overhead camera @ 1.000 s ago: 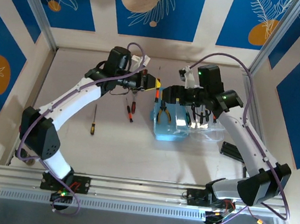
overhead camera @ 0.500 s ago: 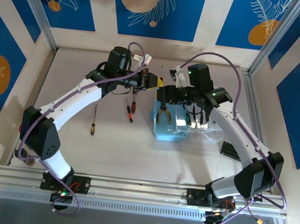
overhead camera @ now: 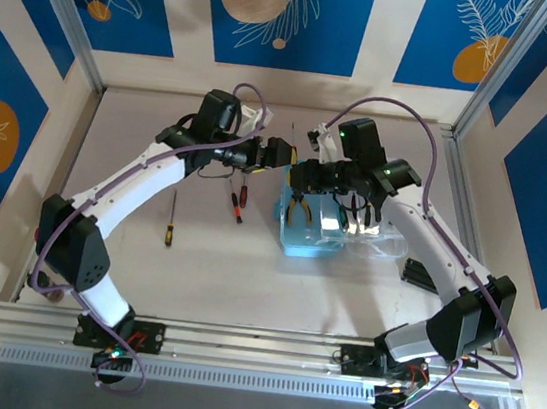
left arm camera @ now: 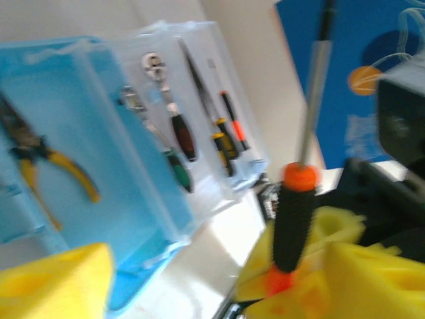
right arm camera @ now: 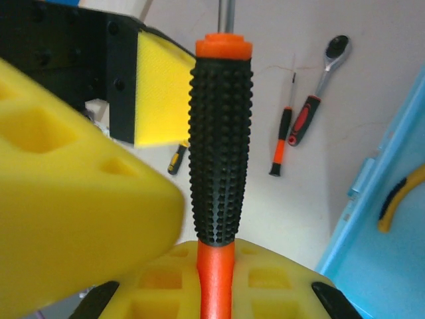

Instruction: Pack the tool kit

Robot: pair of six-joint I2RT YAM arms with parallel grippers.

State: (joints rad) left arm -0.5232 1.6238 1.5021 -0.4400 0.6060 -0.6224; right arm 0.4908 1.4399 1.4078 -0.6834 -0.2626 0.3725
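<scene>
My right gripper will next carry the screwdriver over the clear lid (overhead camera: 390,242), turn to point down and lower it beside the other tools, since they already lie there.
An orange-and-black screwdriver (right arm camera: 220,153) is held level, its tip toward the back, and my right gripper (right arm camera: 216,266) is shut on its front orange end. In the top view the right gripper (overhead camera: 303,174) meets the left gripper (overhead camera: 278,153) just behind the light-blue case (overhead camera: 294,240). My left gripper (left arm camera: 199,286) is open; the screwdriver (left arm camera: 292,219) stands beside its right pad, free of the left one. One of its yellow pads (right arm camera: 159,86) shows just left of the handle. The case (left arm camera: 113,199) lies open with yellow-handled pliers (left arm camera: 56,169) inside. Its clear lid (left arm camera: 206,80) holds several tools.
On the table left of the case lie a red-and-black ratchet (right arm camera: 319,86), a small orange-and-black screwdriver (right arm camera: 282,143) and a yellow-and-black screwdriver (overhead camera: 170,221). A black object (overhead camera: 421,274) sits right of the case, near the right wall.
The right gripper moved left to the screwdriver and shut on it. The left gripper, which was shut on it, has opened.
</scene>
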